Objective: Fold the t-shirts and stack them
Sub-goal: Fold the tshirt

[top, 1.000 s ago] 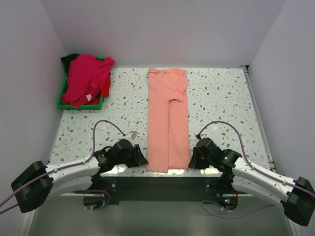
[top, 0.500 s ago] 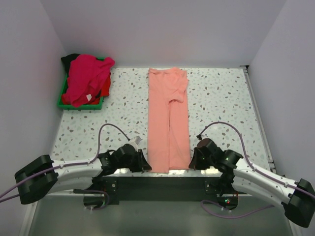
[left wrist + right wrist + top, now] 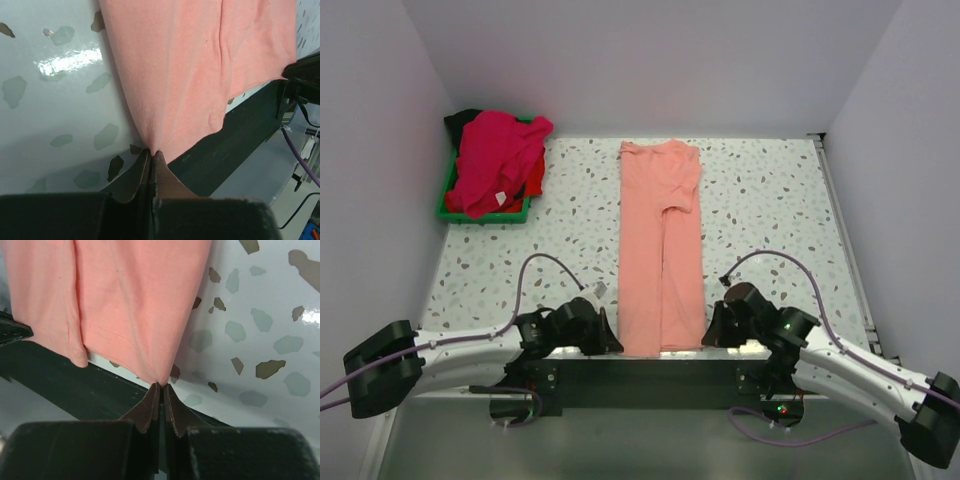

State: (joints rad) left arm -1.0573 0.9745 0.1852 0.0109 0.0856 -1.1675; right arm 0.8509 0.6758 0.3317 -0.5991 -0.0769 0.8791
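I will lift the t-shirt's hem corner with my right gripper and carry it outward over the t-shirt's far part (image 3: 684, 205), as the long t-shirt, with only its sides folded in, still stretches toward the back wall.
A salmon-pink t-shirt (image 3: 660, 240) lies folded into a long strip down the middle of the table, its hem at the near edge. My left gripper (image 3: 613, 343) is shut on the hem's left corner (image 3: 152, 142). My right gripper (image 3: 708, 338) is shut on the hem's right corner (image 3: 157, 377). The hem hangs slightly over the table's dark front edge in both wrist views. A magenta-pink t-shirt (image 3: 495, 160) lies heaped on a red one (image 3: 534, 178) and a black one (image 3: 462, 119) at the far left.
The heap sits in a green tray (image 3: 480, 212) at the far left corner. White walls close in the left, back and right. The speckled table (image 3: 770, 210) ends at a dark front rail (image 3: 660, 370) just below the hem.
My left gripper has moved slightly toward the near edge, to the salmon shirt's hem; the strip has kept much the same length and shape. The heap in the tray has not moved.
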